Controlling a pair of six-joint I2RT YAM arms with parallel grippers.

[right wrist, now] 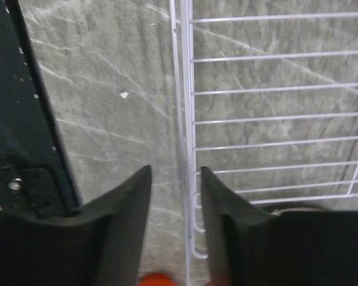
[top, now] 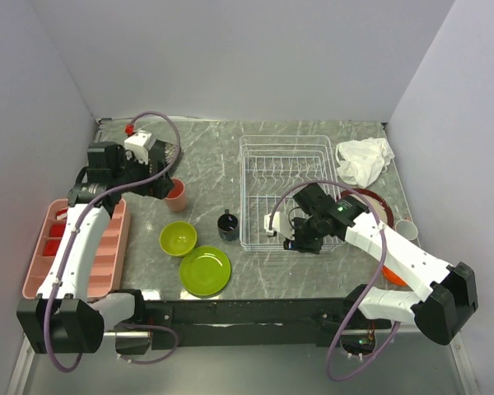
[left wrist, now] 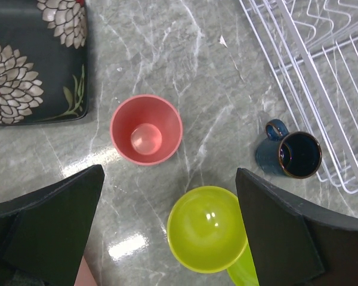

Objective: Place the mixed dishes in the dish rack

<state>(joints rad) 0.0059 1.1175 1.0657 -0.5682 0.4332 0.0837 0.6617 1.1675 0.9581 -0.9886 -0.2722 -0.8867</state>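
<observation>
I should move my left gripper right in the top view and down onto the rack-side rim of the salmon cup [left wrist: 146, 129], which stands there below it, opening up.
The white wire dish rack [top: 284, 185] stands mid-table and holds no dishes. My left gripper [top: 158, 186] hangs open above the table. In its wrist view the open, empty gripper [left wrist: 170, 173] frames the salmon cup [left wrist: 146, 129], the lime green bowl [left wrist: 207, 228], the navy cup [left wrist: 292, 155] and the black floral plate [left wrist: 30, 59]. The lime plate [top: 205, 270] lies near the front edge. My right gripper [top: 298, 237] is at the rack's near edge. Its jaws [right wrist: 176, 173] are narrowly open and straddle the rack's rim wire [right wrist: 185, 119] without touching it.
A pink divided tray [top: 82, 247] lies at the left edge. A white rag [top: 364, 160] lies at the back right. A brown round plate [top: 379, 204], a pale cup [top: 406, 229] and an orange bowl [top: 393, 276] sit under and beside the right arm.
</observation>
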